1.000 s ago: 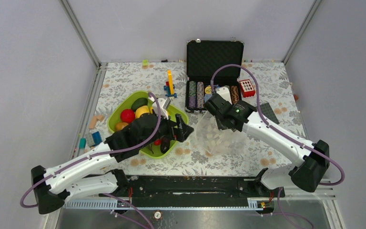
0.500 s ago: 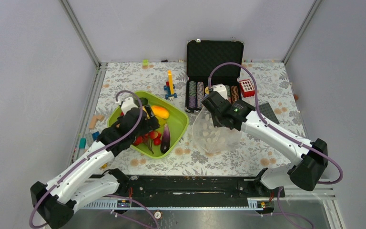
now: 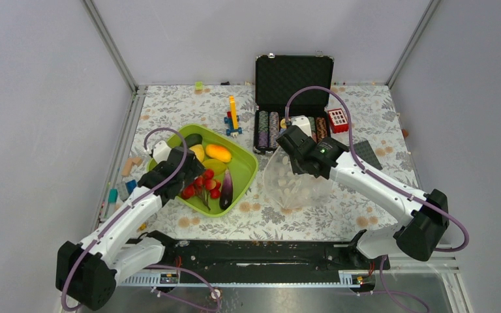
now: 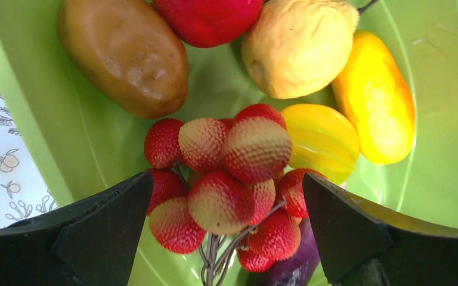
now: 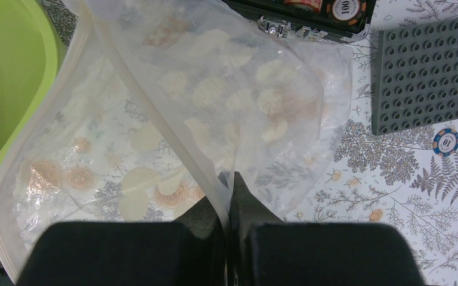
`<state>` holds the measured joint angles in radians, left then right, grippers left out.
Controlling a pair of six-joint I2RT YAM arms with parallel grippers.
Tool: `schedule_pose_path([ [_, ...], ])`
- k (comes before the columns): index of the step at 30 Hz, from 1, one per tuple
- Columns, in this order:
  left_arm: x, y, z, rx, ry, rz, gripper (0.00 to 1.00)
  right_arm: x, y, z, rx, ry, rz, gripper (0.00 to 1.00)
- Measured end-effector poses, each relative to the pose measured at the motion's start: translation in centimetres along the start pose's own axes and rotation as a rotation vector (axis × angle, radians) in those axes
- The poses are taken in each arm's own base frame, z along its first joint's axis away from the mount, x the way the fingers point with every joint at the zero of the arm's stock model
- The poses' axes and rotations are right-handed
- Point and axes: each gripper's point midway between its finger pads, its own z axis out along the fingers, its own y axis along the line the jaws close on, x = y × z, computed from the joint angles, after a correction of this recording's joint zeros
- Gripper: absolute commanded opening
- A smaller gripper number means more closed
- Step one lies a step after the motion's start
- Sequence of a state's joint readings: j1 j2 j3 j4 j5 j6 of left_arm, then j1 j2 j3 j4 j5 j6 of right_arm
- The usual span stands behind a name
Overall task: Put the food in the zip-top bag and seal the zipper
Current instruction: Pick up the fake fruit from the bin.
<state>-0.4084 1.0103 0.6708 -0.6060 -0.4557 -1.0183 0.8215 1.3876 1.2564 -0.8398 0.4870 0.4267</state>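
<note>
The red berries are between the open fingers of my left gripper but still lie lower, so it will next move down around the berry cluster's middle point(image 3: 205, 185) point(image 4: 220, 195) and close.
The food lies in a lime-green tray point(image 3: 246, 171): a cluster of red berries point(image 4: 232, 179), a brown piece point(image 4: 123, 53), a red one point(image 4: 209, 18), yellow ones point(image 4: 295, 44) and a purple one point(image 3: 226, 188). My left gripper point(image 4: 226, 226) hangs low over the tray, open, with one finger on each side of the berries point(image 3: 202, 186) and not closed on them. The zip-top bag point(image 3: 293, 186) is clear with cream dots and stands right of the tray, mouth up. My right gripper point(image 5: 228, 190) is shut on the bag's point(image 5: 214, 101) top rim and holds it raised.
An open black case point(image 3: 293, 75) with rows of poker chips point(image 3: 267, 128) stands behind the bag. A grey studded plate point(image 5: 423, 71) and a loose chip point(image 5: 446, 142) lie to its right. A yellow and blue toy point(image 3: 233, 116) and small blocks point(image 3: 127, 176) lie near the tray.
My left arm has swung left, from beside the bag back over the tray, and now straddles the berries. The right gripper keeps its hold on the bag's rim, shifted slightly left.
</note>
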Motion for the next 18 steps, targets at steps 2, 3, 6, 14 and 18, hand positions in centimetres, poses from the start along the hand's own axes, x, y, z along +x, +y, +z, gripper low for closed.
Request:
schedule_pose_path([
  [2, 0.3, 0.2, 0.9, -0.017, 0.008, -0.009, 0.95, 0.0, 0.0, 0.0, 0.000, 0.001, 0.000, 0.00],
  [3, 0.5, 0.3, 1.4, -0.025, 0.012, -0.011, 0.94, 0.1, 0.0, 0.1, 0.001, 0.002, -0.001, 0.00],
  [6, 1.2, 0.3, 2.6, -0.041, 0.030, -0.015, 0.89, 0.1, 0.0, 0.1, 0.002, 0.003, -0.003, 0.00],
  [14, 2.1, -0.1, 4.4, -0.053, 0.059, -0.013, 0.60, 0.2, -0.1, 0.2, 0.005, 0.007, -0.006, 0.00],
  [18, 2.3, -0.3, 4.9, -0.056, 0.064, -0.009, 0.45, 0.2, -0.1, 0.2, 0.006, 0.007, -0.006, 0.00],
])
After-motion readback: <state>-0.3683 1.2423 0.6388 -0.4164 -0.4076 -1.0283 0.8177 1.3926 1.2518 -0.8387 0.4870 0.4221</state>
